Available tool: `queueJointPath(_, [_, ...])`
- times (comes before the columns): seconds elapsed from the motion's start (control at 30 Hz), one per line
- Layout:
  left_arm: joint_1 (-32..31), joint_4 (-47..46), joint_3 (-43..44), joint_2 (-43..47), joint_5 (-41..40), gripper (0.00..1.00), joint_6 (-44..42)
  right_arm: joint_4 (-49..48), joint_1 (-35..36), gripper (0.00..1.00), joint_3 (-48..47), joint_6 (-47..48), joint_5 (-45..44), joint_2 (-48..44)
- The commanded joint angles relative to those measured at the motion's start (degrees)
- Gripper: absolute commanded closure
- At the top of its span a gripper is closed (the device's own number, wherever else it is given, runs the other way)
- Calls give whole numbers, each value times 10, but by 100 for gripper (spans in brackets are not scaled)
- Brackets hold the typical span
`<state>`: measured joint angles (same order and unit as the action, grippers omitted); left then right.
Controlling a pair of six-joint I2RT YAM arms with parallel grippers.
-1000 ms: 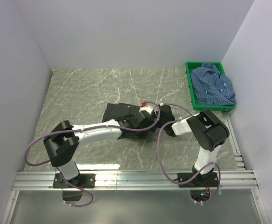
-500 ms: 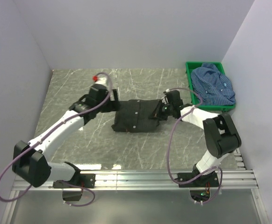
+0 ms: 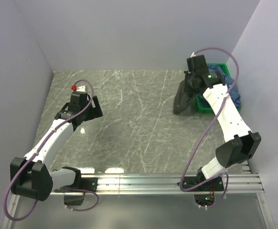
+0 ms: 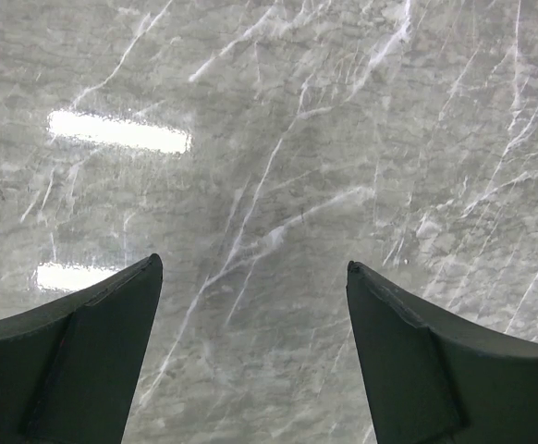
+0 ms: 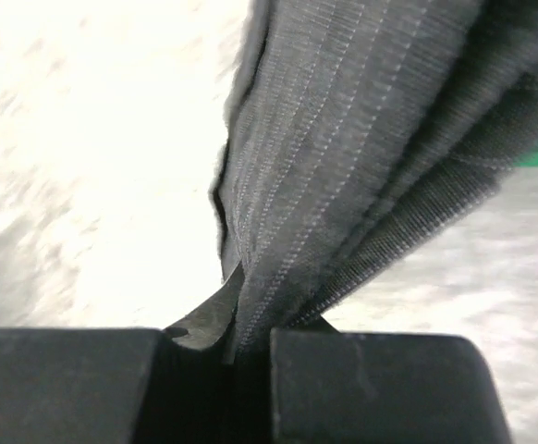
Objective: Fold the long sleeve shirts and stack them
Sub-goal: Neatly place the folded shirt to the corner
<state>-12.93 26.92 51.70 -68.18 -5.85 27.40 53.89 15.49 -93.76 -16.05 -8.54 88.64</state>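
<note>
I need to move the black shirt back and down with my right gripper, so that it goes away from the crate and toward my left gripper.
The black long sleeve shirt [image 3: 182,99], with faint fine stripes, hangs bunched in the air at the back right, just left of the green crate. My right gripper [image 3: 191,83] is shut on its top edge. In the right wrist view the striped cloth [image 5: 361,139] rises out of the shut right gripper [image 5: 246,338]. The blue checked shirt [image 3: 223,75] lies crumpled in the crate, partly behind the right arm. Over bare table at the left, my left gripper [image 3: 80,110] stands open and holds nothing; the left wrist view shows only marble between the fingers of the left gripper [image 4: 252,264].
The green plastic crate [image 3: 207,109] stands against the right wall at the back. Walls close in the table on the left, back and right. The grey marble tabletop [image 3: 139,124] has a metal rail [image 3: 139,183] along its near edge.
The black shirt has left the middle of the table; my right gripper has carried it up and back toward the crate. The left gripper let go, opened and drew back to the left.
</note>
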Motion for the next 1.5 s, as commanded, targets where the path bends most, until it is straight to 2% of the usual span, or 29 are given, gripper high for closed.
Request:
queueJointPath(0.0, [3, -6, -2, 4, 4, 14, -9, 160, -1, 100, -104, 71, -210, 45])
queueJointPath(0.07, [4, -7, -2, 2, 5, 14, -8, 171, 19, 100, -142, 103, -265, 74])
queueJointPath(0.2, [5, -3, -1, 1, -3, 14, -4, 168, 81, 100, -143, 144, -283, 180])
queueJointPath(0.37, [6, -3, 0, 2, -10, 15, -2, 184, 201, 100, -164, 125, -315, 383])
queueJointPath(0.47, [9, -3, 2, 4, -14, 15, -2, 206, 261, 100, -193, 111, -308, 472])
queueJointPath(0.67, [16, -4, -1, 18, -25, 15, 5, 227, 331, 100, -235, 82, -285, 537])
queueJointPath(0.9, [35, -8, -5, 38, -34, 16, 14, 227, 393, 100, -240, 44, -293, 544])
queueJointPath(1.03, [44, -15, -9, 55, -40, 16, 21, 194, 430, 94, -254, 45, -249, 534])
queueJointPath(1.13, [48, -21, -13, 72, -41, 16, 27, 168, 452, 87, -293, 49, -193, 530])
queueJointPath(1.17, [48, -21, -13, 75, -46, 15, 32, 157, 461, 77, -301, 56, -169, 521])
queueJointPath(1.2, [48, -21, -12, 78, -49, 15, 34, 128, 463, 73, -306, 59, -148, 513])
queueJointPath(1.23, [48, -17, -8, 82, -51, 14, 37, 112, 466, 66, -305, 60, -99, 504])
queueJointPath(1.27, [48, -8, -3, 87, -54, 14, 44, 95, 467, 57, -302, 59, -77, 480])
queueJointPath(1.33, [49, 16, 16, 97, -52, 13, 50, 50, 467, 47, -284, 56, -34, 447])
queueJointPath(1.37, [48, 24, 22, 101, -51, 12, 60, 19, 467, 38, -273, 58, -28, 409])
queueJointPath(1.47, [49, 61, 41, 118, -44, 11, 84, -21, 466, 32, -212, 56, -2, 328])
